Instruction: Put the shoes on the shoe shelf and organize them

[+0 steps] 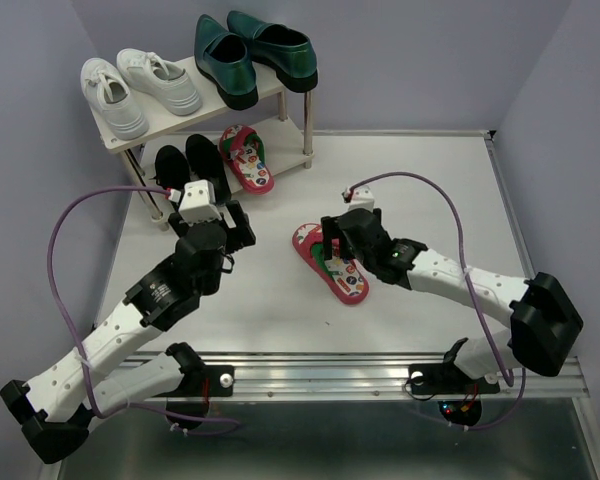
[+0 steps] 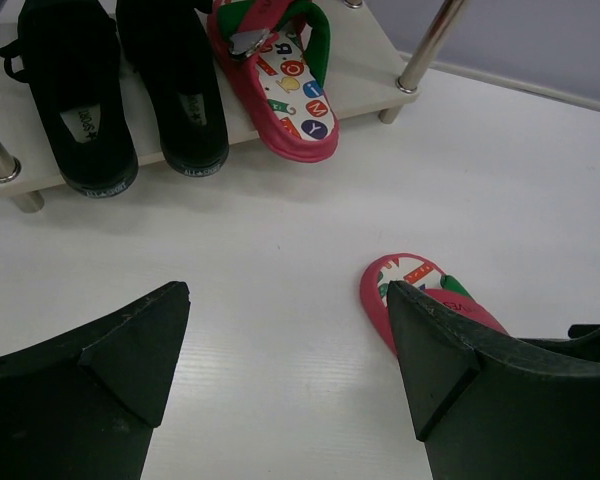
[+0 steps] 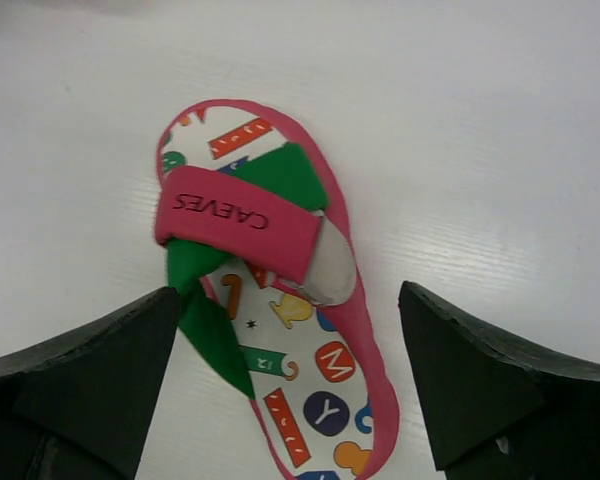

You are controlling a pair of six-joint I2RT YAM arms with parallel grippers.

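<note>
The flip-flop's bare rim [image 3: 351,312] is below, beside the silver strap end. I should next lower my right gripper to it, moving toward the right in the wrist view.
The shoe shelf [image 1: 160,128] stands at the back left. Green loafers [image 1: 250,55] sit on its top board. Black strap shoes [image 1: 185,165] and one red flip-flop [image 1: 245,158] sit on the lower board [image 2: 360,70]; both also show in the left wrist view, the black shoes [image 2: 130,100] and that flip-flop [image 2: 285,90]. The second flip-flop [image 1: 332,268] lies flat on the table, also in the right wrist view [image 3: 330,360]. My right gripper [image 1: 332,246] [image 3: 288,292] is open, its jaws straddling this flip-flop just above it. My left gripper [image 1: 238,228] [image 2: 288,290] is open and empty over the table before the shelf.
White sneakers [image 1: 140,85] take the left half of the top board. The shelf's metal legs [image 2: 425,45] stand at its corners. Purple walls close the back and sides. Each arm trails a purple cable [image 1: 60,240].
</note>
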